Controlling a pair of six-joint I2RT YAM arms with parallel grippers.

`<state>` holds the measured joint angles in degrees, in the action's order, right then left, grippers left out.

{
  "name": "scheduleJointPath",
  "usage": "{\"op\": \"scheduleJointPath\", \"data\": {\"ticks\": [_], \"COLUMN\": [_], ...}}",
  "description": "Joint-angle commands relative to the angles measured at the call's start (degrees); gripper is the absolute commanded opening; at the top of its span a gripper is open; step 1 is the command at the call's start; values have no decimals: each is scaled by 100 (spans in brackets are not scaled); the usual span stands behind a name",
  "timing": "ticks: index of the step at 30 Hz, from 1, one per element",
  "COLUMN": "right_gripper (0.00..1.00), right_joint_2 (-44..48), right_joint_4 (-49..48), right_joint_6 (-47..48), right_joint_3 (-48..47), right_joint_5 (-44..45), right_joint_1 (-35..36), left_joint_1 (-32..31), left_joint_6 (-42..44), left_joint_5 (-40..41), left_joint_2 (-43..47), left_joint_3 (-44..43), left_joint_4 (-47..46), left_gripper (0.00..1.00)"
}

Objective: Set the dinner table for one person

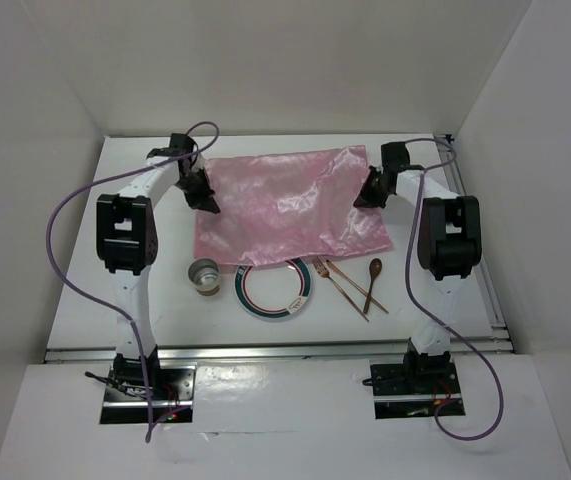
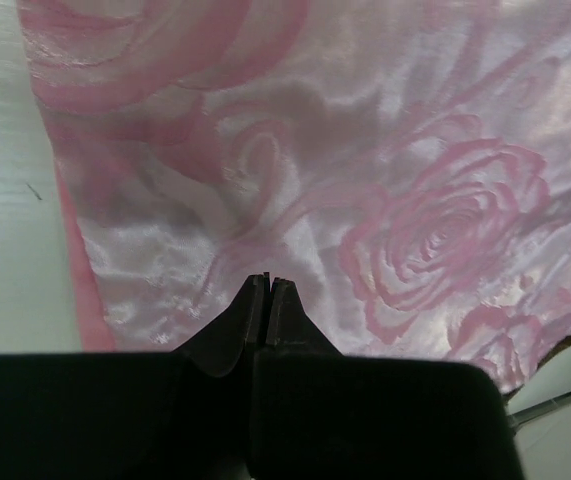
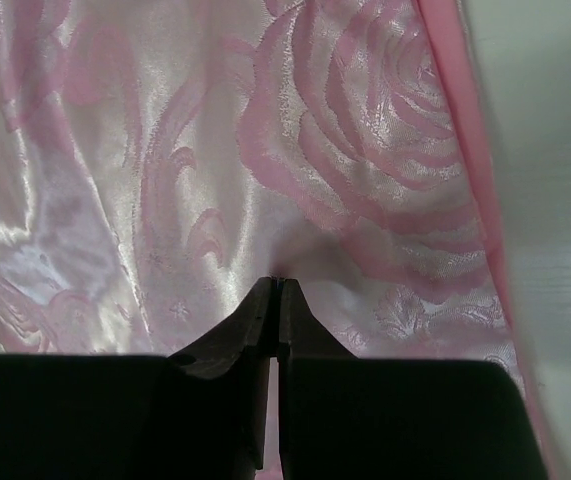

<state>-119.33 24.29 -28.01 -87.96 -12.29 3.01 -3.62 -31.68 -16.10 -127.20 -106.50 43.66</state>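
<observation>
I need to drag the placemat [image 1: 285,205] back a little and toward the bare tabletop, then let go of it. The tabletop is to the left of my left gripper in the top view.
A shiny pink rose-patterned placemat [image 1: 285,205] lies rumpled on the white dinner table [image 1: 185,320], its front edge over the plate's far rim. My left gripper [image 1: 205,195] sits at the mat's left side and my right gripper [image 1: 365,192] at its right side. In the left wrist view the left gripper [image 2: 269,280] is shut, with the placemat [image 2: 365,150] lying nearly smooth beneath its tips. The right gripper [image 3: 278,282] is shut too, pinching a small ridge of the placemat [image 3: 215,150]. Bare table [image 2: 5,200] [image 3: 555,150] shows beside each edge.
In front of the mat stand a metal cup [image 1: 205,277], a white plate with a dark rim [image 1: 273,290], a copper fork [image 1: 330,280] and a brown wooden spoon [image 1: 373,283]. White walls enclose the table on three sides.
</observation>
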Motion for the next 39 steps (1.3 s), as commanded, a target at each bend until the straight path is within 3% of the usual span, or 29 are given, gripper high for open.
{"op": "scheduleJointPath", "data": {"ticks": [1,15,25,39], "right_gripper": [4,4,3,2], "right_joint_2": [59,717,1324,1755], "right_joint_4": [-179,-250,-250,-250], "right_joint_6": [32,-380,-486,-547], "right_joint_3": [208,1956,2925,3549], "right_joint_5": [122,245,438,377], "right_joint_1": [42,516,710,1070], "left_joint_1": [54,177,291,458], "left_joint_6": [74,179,233,285], "left_joint_5": [247,590,1012,1443], "left_joint_2": [-235,-991,-446,257], "left_joint_3": [-73,-285,682,1158], "left_joint_4": [55,257,82,81], "left_gripper": [0,0,0,0]}}
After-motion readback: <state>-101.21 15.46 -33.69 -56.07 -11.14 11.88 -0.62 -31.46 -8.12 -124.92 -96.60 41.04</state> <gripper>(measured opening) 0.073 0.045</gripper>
